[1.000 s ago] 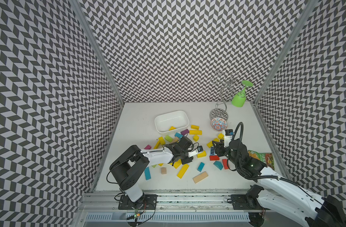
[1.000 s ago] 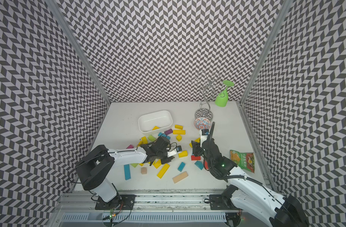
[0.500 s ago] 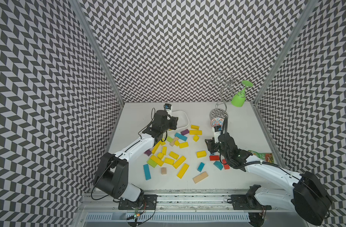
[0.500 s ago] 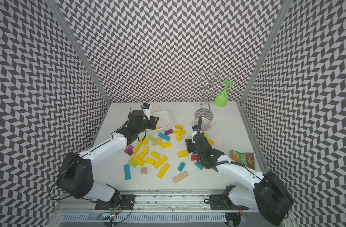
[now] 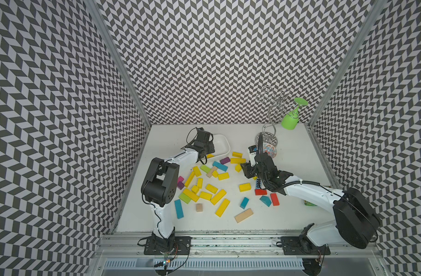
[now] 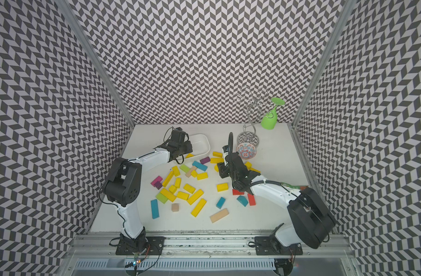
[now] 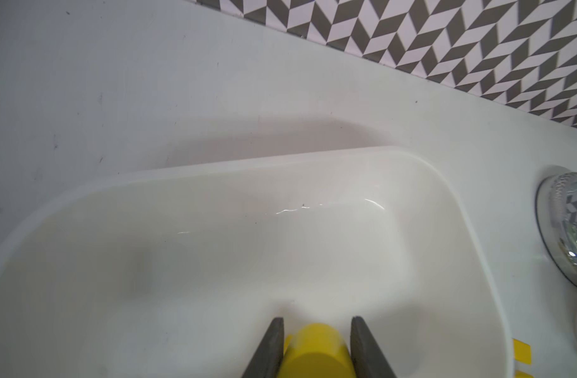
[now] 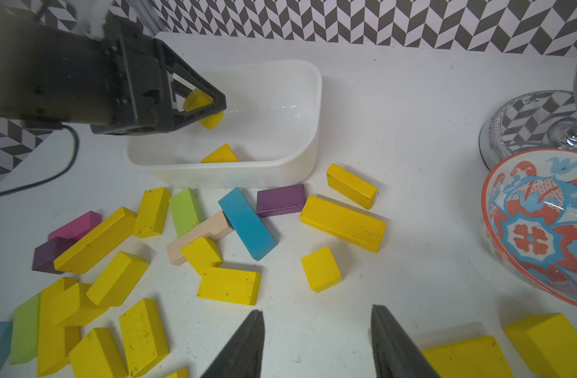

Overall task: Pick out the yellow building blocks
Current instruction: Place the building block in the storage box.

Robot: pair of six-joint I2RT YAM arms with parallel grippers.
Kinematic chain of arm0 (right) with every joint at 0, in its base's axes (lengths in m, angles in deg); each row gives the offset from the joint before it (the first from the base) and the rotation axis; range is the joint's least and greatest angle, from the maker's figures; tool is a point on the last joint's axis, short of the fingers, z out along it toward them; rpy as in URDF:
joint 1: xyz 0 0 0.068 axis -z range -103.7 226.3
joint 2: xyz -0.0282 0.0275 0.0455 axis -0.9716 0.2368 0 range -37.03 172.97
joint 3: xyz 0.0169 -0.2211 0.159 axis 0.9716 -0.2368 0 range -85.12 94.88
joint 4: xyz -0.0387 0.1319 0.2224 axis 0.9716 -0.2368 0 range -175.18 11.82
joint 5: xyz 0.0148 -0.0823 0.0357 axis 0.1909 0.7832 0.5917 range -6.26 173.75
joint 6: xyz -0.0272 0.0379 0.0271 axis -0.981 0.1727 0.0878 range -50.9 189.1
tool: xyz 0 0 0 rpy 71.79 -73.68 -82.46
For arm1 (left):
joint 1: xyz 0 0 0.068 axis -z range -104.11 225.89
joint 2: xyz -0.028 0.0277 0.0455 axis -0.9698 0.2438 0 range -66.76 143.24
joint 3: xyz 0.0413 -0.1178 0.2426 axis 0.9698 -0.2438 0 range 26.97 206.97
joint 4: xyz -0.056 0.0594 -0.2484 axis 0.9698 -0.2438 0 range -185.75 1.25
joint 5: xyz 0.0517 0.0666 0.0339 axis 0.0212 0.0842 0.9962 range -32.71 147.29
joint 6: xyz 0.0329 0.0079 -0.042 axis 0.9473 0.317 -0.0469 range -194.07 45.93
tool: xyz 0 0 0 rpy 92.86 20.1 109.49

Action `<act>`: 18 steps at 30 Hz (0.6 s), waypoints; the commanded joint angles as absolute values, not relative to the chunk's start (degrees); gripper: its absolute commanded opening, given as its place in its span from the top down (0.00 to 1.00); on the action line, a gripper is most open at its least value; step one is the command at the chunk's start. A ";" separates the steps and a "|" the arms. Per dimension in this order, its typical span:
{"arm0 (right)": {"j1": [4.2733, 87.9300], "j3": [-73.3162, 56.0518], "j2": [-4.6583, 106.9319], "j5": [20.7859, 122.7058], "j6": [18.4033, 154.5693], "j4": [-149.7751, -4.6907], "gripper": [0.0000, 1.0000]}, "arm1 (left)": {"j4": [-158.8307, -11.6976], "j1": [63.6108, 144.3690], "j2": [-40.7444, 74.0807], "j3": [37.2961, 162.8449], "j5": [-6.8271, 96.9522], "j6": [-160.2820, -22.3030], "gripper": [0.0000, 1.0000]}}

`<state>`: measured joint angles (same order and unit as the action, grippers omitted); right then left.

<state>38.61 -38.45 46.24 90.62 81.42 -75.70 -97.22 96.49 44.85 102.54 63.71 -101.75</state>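
Observation:
The left gripper will lower into the tray next and release the yellow cylinder, since the bare bottom of the white tray (image 5: 225, 143) lies below the gripper's fingers.
Yellow building blocks (image 5: 219, 197) (image 6: 197, 206) lie scattered across the middle of the table among other colours. My left gripper (image 7: 316, 319) (image 5: 208, 145) (image 6: 186, 147) is shut on a yellow cylinder (image 7: 316, 350) (image 8: 211, 119) above the near left end of the white tray (image 7: 444, 183) (image 5: 225, 143). One yellow wedge (image 8: 220, 155) lies inside the tray. My right gripper (image 8: 318, 314) (image 5: 245, 168) (image 6: 221, 169) hangs open well above bare table with nothing between its fingers. A yellow cube (image 8: 320, 268) sits a little ahead of it and a long yellow bar (image 8: 342, 224) beyond.
A patterned bowl (image 8: 536, 229) (image 5: 269, 150) stands close to the right gripper. Behind it is a wire rack (image 5: 274, 112) with a green cup (image 5: 289, 121). Blue (image 8: 246, 222), purple (image 8: 280, 199), lime (image 8: 185, 211), red (image 5: 260, 192) and plain wooden (image 5: 244, 215) blocks lie among the yellow ones.
My left gripper left the block pile and carried the yellow cylinder back to the tray. My right gripper shifted left and further from the front rail, toward the yellow blocks.

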 commanded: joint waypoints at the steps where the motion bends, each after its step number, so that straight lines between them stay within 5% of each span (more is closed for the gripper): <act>1: 38.73 -37.31 46.78 89.33 80.50 -74.64 0.47 | -99.31 95.93 46.96 105.33 64.16 -102.98 0.95; 4: 38.77 -37.35 46.98 89.15 80.75 -74.66 0.46 | -99.04 95.63 48.82 105.92 62.62 -103.25 0.88; 10: 38.86 -37.62 46.61 88.50 81.01 -74.36 0.45 | -99.42 95.20 51.53 107.51 59.99 -102.06 0.52; 18: 38.86 -36.43 44.92 86.93 78.42 -79.16 0.43 | -99.03 95.11 48.31 106.85 59.29 -101.23 0.36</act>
<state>38.61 -37.90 46.26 88.17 80.28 -78.19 -99.23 95.35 51.19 106.38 59.97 -102.02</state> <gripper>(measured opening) 0.567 0.634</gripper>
